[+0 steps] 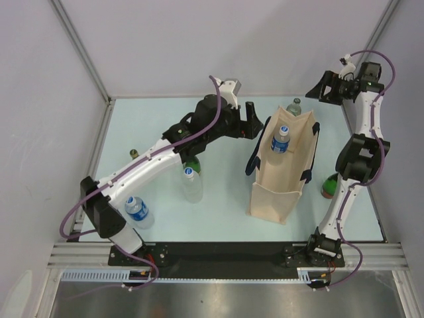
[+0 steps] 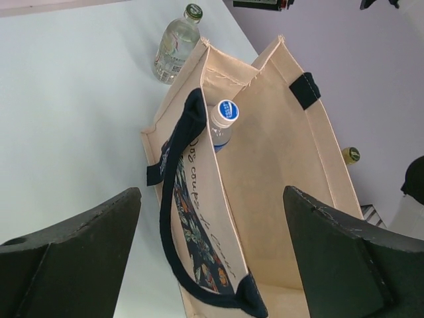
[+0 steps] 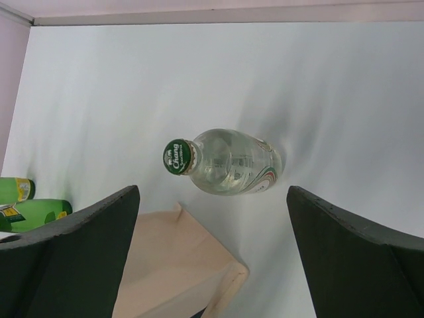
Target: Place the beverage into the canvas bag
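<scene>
I will move my right gripper to the left in the top view and down around the glass bottle's green-capped neck [image 1: 296, 103] [image 3: 191, 158], because it is below my gripper and on that side.
The beige canvas bag [image 1: 285, 173] with navy handles stands upright mid-table. A blue-capped water bottle [image 1: 281, 139] stands inside it, its cap [image 2: 227, 110] near the far wall of the canvas bag [image 2: 278, 165]. My left gripper [image 1: 257, 122] hovers open just left of the bag's mouth, nothing between its fingers [image 2: 79, 252]. My right gripper [image 1: 320, 91] is open, high at the back right. It looks down on a clear glass beverage bottle with a green cap [image 3: 228, 162] behind the bag's corner [image 3: 179, 265]. That glass bottle [image 1: 294, 106] also shows [image 2: 173, 46] in the left wrist view.
Two more water bottles [image 1: 192, 184] [image 1: 139, 212] and a green bottle [image 1: 193, 163] stand left of the bag, under the left arm. Another green bottle [image 1: 329, 187] stands right of the bag by the right arm. Walls close in the table at the back and both sides.
</scene>
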Robot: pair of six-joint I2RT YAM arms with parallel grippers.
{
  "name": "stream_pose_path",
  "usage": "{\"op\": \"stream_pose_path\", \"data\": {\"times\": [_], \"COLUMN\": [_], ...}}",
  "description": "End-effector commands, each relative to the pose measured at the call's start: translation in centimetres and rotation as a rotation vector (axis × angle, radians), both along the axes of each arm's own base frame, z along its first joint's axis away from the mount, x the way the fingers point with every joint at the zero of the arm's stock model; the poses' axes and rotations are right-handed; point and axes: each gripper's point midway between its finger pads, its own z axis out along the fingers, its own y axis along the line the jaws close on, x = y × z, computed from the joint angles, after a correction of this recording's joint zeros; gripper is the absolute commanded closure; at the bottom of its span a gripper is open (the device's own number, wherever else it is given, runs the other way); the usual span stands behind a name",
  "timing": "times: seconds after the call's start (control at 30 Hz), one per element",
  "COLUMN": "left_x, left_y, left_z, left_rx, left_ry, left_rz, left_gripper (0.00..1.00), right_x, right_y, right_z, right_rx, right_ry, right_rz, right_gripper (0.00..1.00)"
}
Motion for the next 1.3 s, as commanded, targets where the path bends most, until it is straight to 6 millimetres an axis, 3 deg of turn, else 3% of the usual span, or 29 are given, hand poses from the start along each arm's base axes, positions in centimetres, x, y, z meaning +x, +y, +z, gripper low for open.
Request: {"op": "stream_pose_path", "data": {"times": [0.0,0.03,0.07,0.1,0.13,0.17,0.2,0.27,0.3,0.33,0.43,0.5,0.6,0.63,0.7,0.8,0.83,0.9,1.27], "left_x": [1.8,2.1,2.5,3.1,3.4,3.8,4.4,5.2,5.7,6.1,6.7,6.9,6.9,6.8,6.4,5.9,5.9,5.7,6.1], "left_y": [-2.1,-2.4,-2.9,-3.4,-3.6,-3.9,-4.3,-4.7,-5.0,-5.3,-5.9,-6.0,-5.9,-5.9,-5.8,-5.7,-5.5,-5.1,-0.4], "left_z": [-0.3,-0.9,0.3,-1.6,-1.7,-0.5,-2.1,-1.6,-3.0,-2.3,-4.5,-4.6,-5.7,-6.1,-6.3,-6.7,-7.1,-6.8,-5.4], "left_rx": [0.053,0.078,0.067,0.113,0.134,0.123,0.167,0.183,0.218,0.213,0.269,0.286,0.311,0.319,0.321,0.316,0.316,0.309,0.290], "left_ry": [-0.021,-0.019,-0.038,-0.011,-0.021,-0.047,-0.035,-0.054,-0.047,-0.060,-0.030,-0.029,-0.011,-0.002,0.005,0.028,0.041,0.044,0.038], "left_rz": [-0.039,-0.046,-0.049,-0.052,-0.057,-0.058,-0.060,-0.056,-0.057,-0.053,-0.064,-0.068,-0.073,-0.081,-0.097,-0.120,-0.123,-0.120,-0.013], "left_gripper": [0.06,0.06,0.06,0.06,0.06,0.06,0.07,0.08,0.09,0.11,0.19,0.23,0.36,0.47,0.56,0.76,0.90,1.00,1.00], "right_x": [0.1,0.0,0.0,-0.1,-0.2,-0.3,-0.3,-0.5,-0.6,-0.7,-1.1,-1.3,-1.4,-1.4,-1.4,-1.5,-1.4,-1.4,-1.3], "right_y": [1.4,2.0,2.2,2.3,2.6,2.6,2.6,2.5,2.6,2.6,2.7,2.5,2.4,2.3,2.2,2.2,2.2,2.3,2.0], "right_z": [4.3,4.4,4.3,4.2,4.6,4.4,4.5,5.0,5.2,5.2,5.4,5.1,5.3,5.3,5.3,5.1,5.0,4.8,4.2], "right_rx": [-0.080,-0.090,-0.100,-0.114,-0.132,-0.136,-0.143,-0.148,-0.148,-0.147,-0.148,-0.155,-0.171,-0.172,-0.174,-0.172,-0.170,-0.167,-0.190], "right_ry": [-0.129,-0.128,-0.127,-0.128,-0.145,-0.141,-0.146,-0.155,-0.157,-0.153,-0.152,-0.145,-0.152,-0.150,-0.150,-0.143,-0.140,-0.134,-0.126], "right_rz": [0.053,0.066,0.070,0.075,0.084,0.084,0.084,0.081,0.081,0.083,0.085,0.079,0.072,0.070,0.070,0.068,0.067,0.068,0.064], "right_gripper": [0.00,0.00,0.00,0.01,0.01,0.00,0.00,0.00,0.00,0.01,0.01,0.00,0.00,0.00,0.00,0.00,0.00,0.00,0.00]}}
